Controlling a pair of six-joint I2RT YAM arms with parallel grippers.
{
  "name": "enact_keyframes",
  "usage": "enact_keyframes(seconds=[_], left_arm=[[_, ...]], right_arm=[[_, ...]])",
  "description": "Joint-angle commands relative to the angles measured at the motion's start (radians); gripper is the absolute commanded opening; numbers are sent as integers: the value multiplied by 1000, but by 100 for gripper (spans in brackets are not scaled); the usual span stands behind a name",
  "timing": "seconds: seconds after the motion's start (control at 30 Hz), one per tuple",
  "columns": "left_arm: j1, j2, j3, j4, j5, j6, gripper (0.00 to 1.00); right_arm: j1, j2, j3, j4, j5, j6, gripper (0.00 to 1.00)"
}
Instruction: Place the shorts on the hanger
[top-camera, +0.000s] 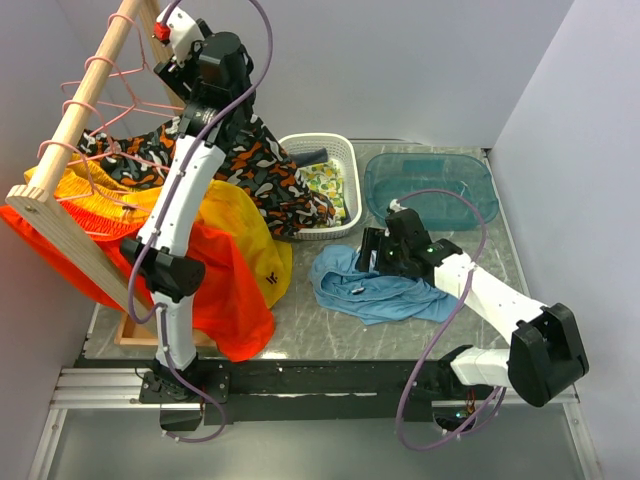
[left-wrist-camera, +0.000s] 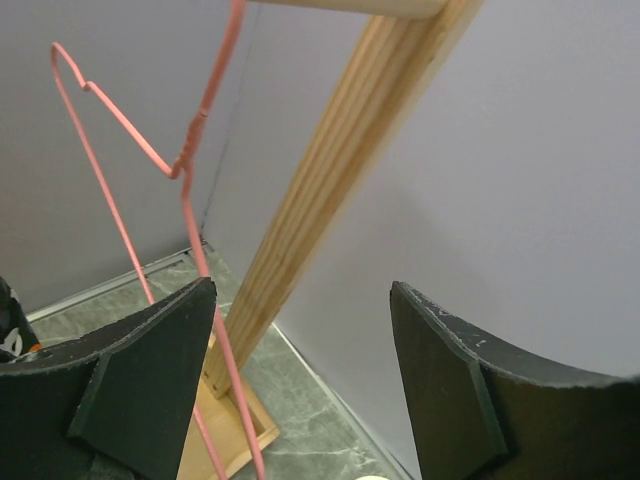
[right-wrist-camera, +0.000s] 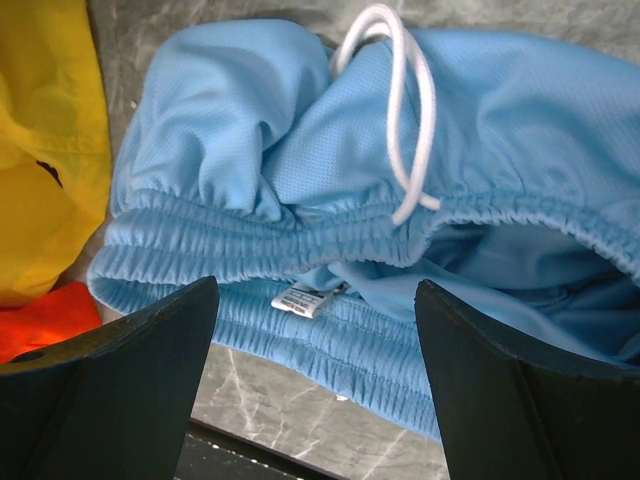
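I will move my left gripper left in its wrist view and close on the hanger's near wire, which passes its finger there.
The sky-blue shorts (top-camera: 378, 288) lie crumpled on the table right of centre. In the right wrist view their elastic waistband (right-wrist-camera: 300, 250) and white drawstring (right-wrist-camera: 405, 120) face me. My right gripper (top-camera: 371, 251) (right-wrist-camera: 317, 292) is open and hovers just above the waistband, touching nothing. A thin pink wire hanger (top-camera: 128, 97) hangs empty on the wooden rail at the top left. My left gripper (top-camera: 166, 62) (left-wrist-camera: 302, 292) is raised beside it and open. The hanger's wire (left-wrist-camera: 185, 175) runs past my left finger (left-wrist-camera: 150, 370); the jaws do not close on it.
The wooden rack (top-camera: 75, 135) holds more pink hangers with yellow shorts (top-camera: 245, 240), orange cloth (top-camera: 235, 305) and patterned black, orange and white shorts (top-camera: 250, 160). A white basket (top-camera: 345, 150) with clothes and a blue tub (top-camera: 432, 190) stand at the back. A rack post (left-wrist-camera: 320, 190) is close ahead.
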Motion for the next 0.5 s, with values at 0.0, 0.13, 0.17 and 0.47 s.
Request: enact_keyframes(seconds=[0.0, 0.13, 0.17, 0.47], left_arm=[[7, -80, -27, -29, 14, -47, 75], [22, -82, -27, -66, 25, -82, 75], [34, -83, -27, -93, 46, -110, 75], [56, -97, -47, -140, 65, -162, 73]], right_arm=[[14, 16, 52, 17, 4, -18, 87], [20, 27, 59, 15, 7, -17, 87], [23, 30, 60, 14, 7, -17, 87], [34, 56, 72, 4, 18, -24, 87]])
